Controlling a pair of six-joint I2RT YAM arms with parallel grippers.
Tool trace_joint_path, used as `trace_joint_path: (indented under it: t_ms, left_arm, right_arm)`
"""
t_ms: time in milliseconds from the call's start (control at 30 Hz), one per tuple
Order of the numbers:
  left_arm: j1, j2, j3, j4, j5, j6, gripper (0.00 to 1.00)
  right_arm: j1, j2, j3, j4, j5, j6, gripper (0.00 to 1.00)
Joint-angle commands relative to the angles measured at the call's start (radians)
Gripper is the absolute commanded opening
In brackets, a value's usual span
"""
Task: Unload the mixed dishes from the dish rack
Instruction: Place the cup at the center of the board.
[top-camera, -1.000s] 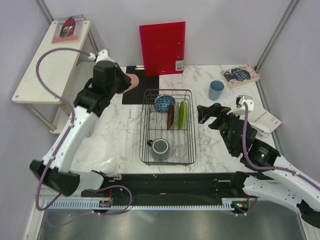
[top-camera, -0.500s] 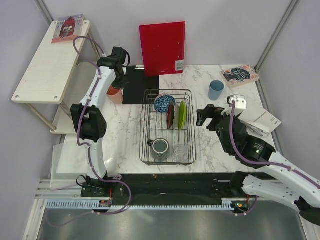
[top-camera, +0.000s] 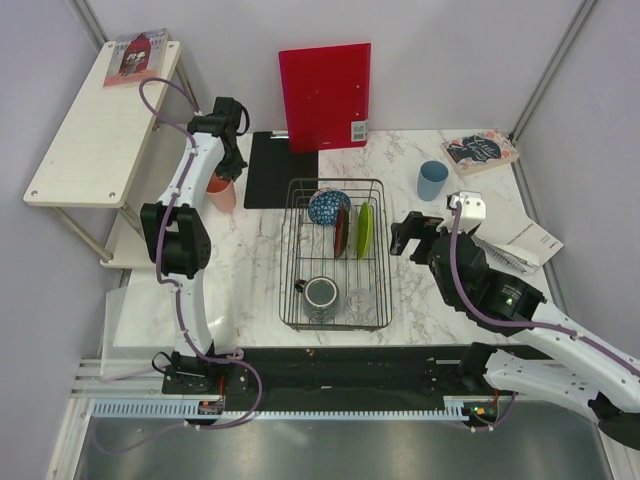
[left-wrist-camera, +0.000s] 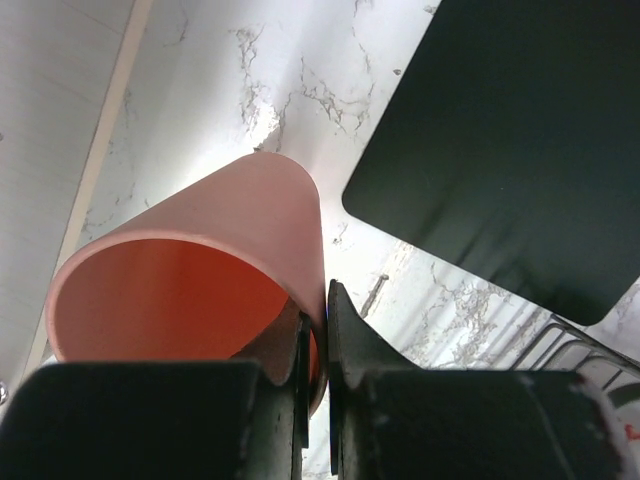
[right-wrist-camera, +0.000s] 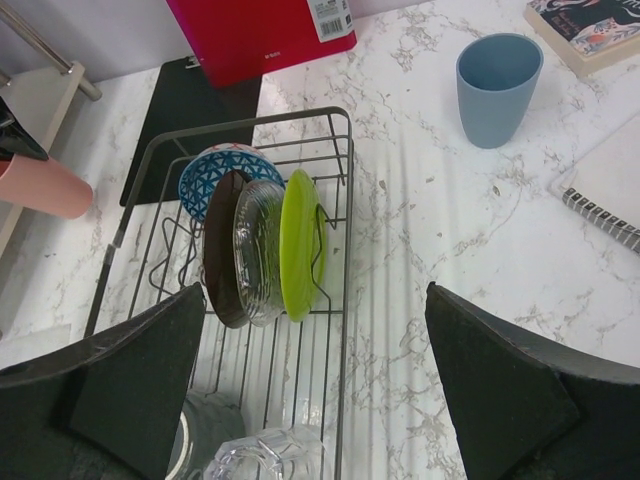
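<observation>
My left gripper should lower the pink cup (top-camera: 222, 192) until it stands on the tabletop beside the near corner of the black mat. It should then let go of the cup's rim, because that spot is clear.
My left gripper (top-camera: 222, 172) is shut on the rim of the pink cup (top-camera: 222, 192), left of the black mat; in the left wrist view its fingers (left-wrist-camera: 350, 345) pinch the cup wall (left-wrist-camera: 230, 230). The dish rack (top-camera: 290, 250) holds the blue patterned bowl (top-camera: 328, 207), dark red plate (right-wrist-camera: 220, 250), clear glass plate (right-wrist-camera: 258, 245), lime-green dish (right-wrist-camera: 303, 245), dark grey mug (top-camera: 320, 293) and clear glass (top-camera: 358, 298). The light blue cup (top-camera: 432, 180) stands on the table at the right. My right gripper (top-camera: 410, 235) is open and empty, just right of the rack.
The black mat (top-camera: 270, 160) lies behind the rack, with a red folder (top-camera: 325, 95) upright against the wall. A book (top-camera: 480, 150) and a spiral notebook (top-camera: 525, 240) lie at the right. A wooden shelf (top-camera: 100, 120) stands to the left.
My left gripper carried the pink cup from over the mat leftward and down beside the mat. My right gripper edged slightly left toward the rack.
</observation>
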Motion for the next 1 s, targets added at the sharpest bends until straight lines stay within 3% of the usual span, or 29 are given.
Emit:
trace_joint_path:
  t_ms: [0,267,400,433,533,600,867,900,933,967]
  left_arm:
    - [0.012,0.043,-0.013,0.053,0.017,0.05,0.02]
    - [0.019,0.038,-0.099,0.107,0.054,0.05,0.05]
    - [0.018,-0.006,-0.093,0.119,0.091,0.057,0.27]
    - [0.018,-0.02,-0.095,0.121,0.094,0.062,0.38]
    - [0.019,-0.069,-0.086,0.127,0.091,0.068,0.57]
    - [0.018,-0.101,-0.073,0.126,0.088,0.073,0.65]
    - [-0.014,-0.252,-0.032,0.124,0.104,0.054,0.7]
    - [-0.026,-0.276,-0.026,0.13,0.104,0.05,0.75]
    - [-0.062,-0.321,-0.027,0.136,0.107,0.048,0.93]
    - [-0.088,-0.345,-0.029,0.144,0.104,0.054,0.96]
  right_arm:
    - [0.0,0.015,-0.004,-0.004,-0.008,0.007,0.98]
    - [0.001,0.04,-0.004,-0.002,-0.003,0.004,0.98]
    - [0.0,0.055,0.006,0.001,0.007,-0.009,0.98]
    - [0.0,0.058,0.009,0.002,0.007,-0.012,0.98]
    - [0.0,0.067,0.012,0.01,0.003,-0.015,0.98]
    - [0.0,0.073,0.014,0.016,0.0,-0.021,0.98]
    - [0.0,0.098,0.043,0.019,0.01,-0.05,0.98]
    - [0.0,0.104,0.042,0.019,0.018,-0.049,0.98]
    - [0.0,0.106,0.04,0.022,0.032,-0.047,0.98]
    - [0.0,0.107,0.031,0.027,0.067,-0.042,0.98]
